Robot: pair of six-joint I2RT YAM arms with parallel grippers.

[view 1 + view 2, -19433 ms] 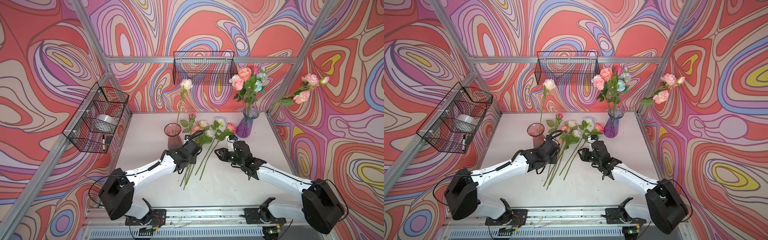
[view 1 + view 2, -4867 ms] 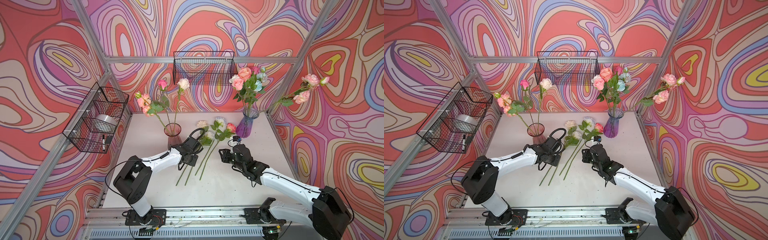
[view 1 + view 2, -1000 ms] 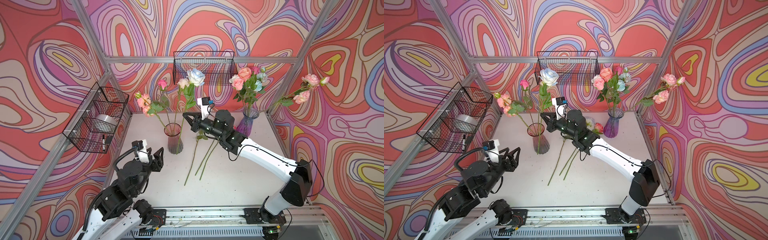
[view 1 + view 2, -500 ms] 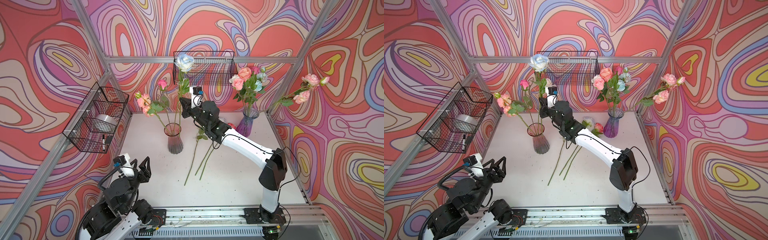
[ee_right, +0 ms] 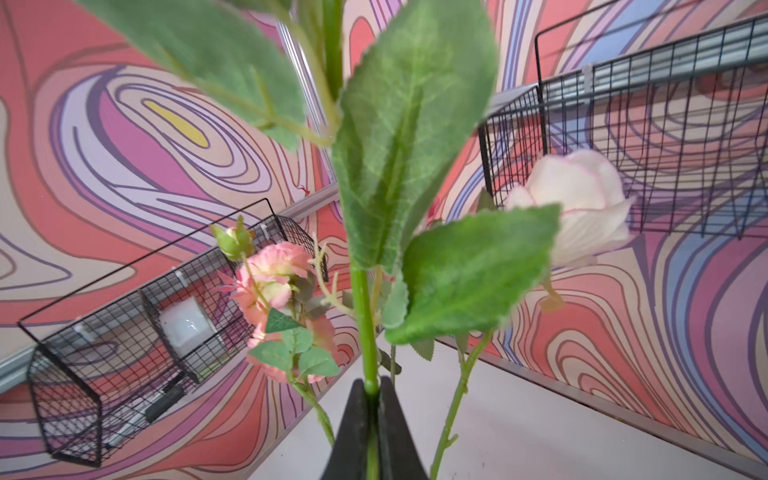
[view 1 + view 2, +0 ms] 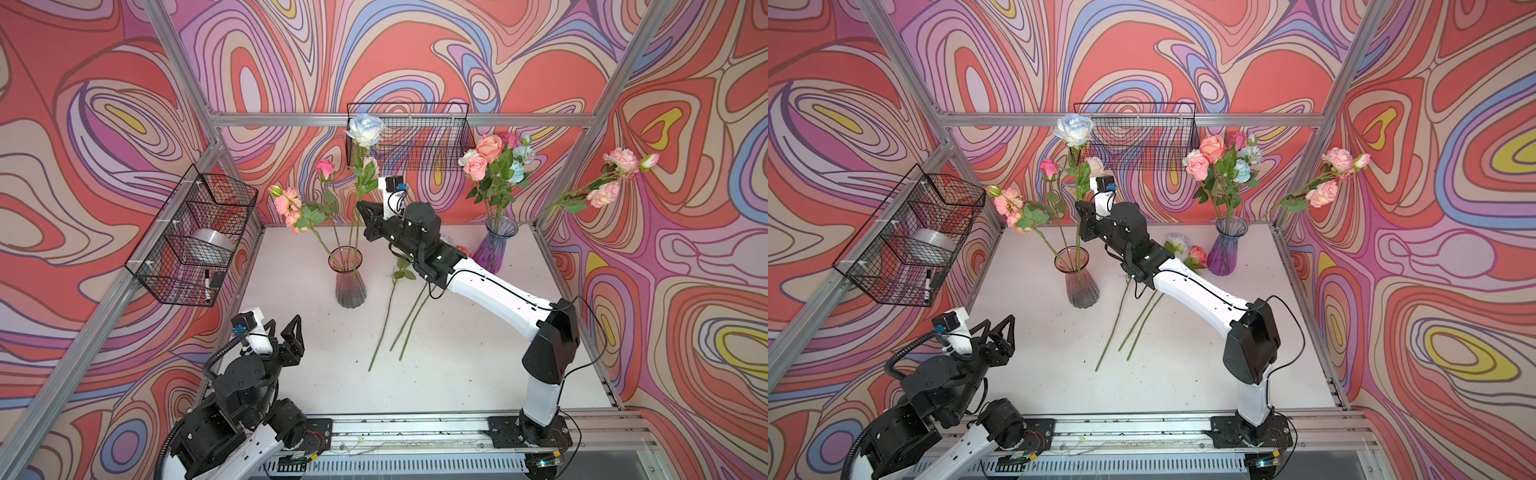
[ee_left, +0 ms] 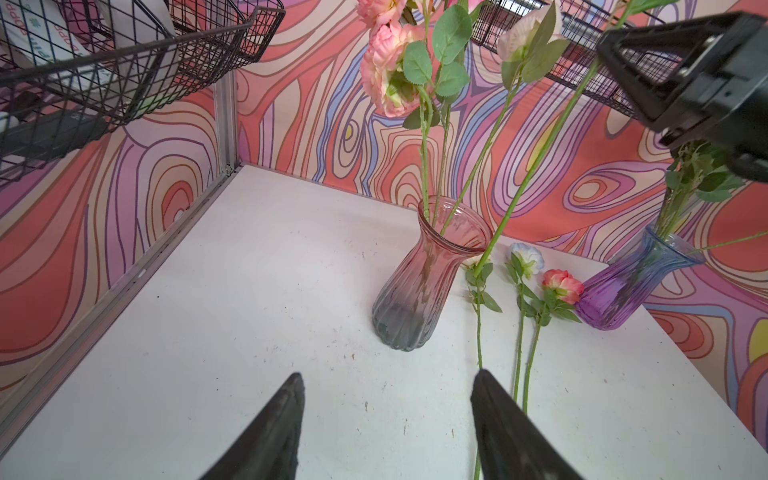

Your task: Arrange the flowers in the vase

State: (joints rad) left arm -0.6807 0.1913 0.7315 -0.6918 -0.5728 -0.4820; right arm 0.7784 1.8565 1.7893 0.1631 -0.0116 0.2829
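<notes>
The vase's mouth is open below my right gripper. My right gripper will next lift slightly, then lower toward that opening of the vase and let go of the stem.
A pink glass vase stands at the back left of the table, holding a pink spray, a magenta rose and a cream rose. My right gripper is shut on the stem of a pale blue rose, held upright above the vase. Its lower end reaches the vase's neck; whether it is inside I cannot tell. Three flowers lie on the table right of the vase. My left gripper hangs open and empty at the front left.
A purple vase with a full bouquet stands at the back right. A pink spray sticks out from the purple vase to the right. Wire baskets hang on the back wall and the left wall.
My right arm has carried the pale blue rose leftwards and higher, to just above the pink vase. My left arm has drawn back to the front left, gripper open.
</notes>
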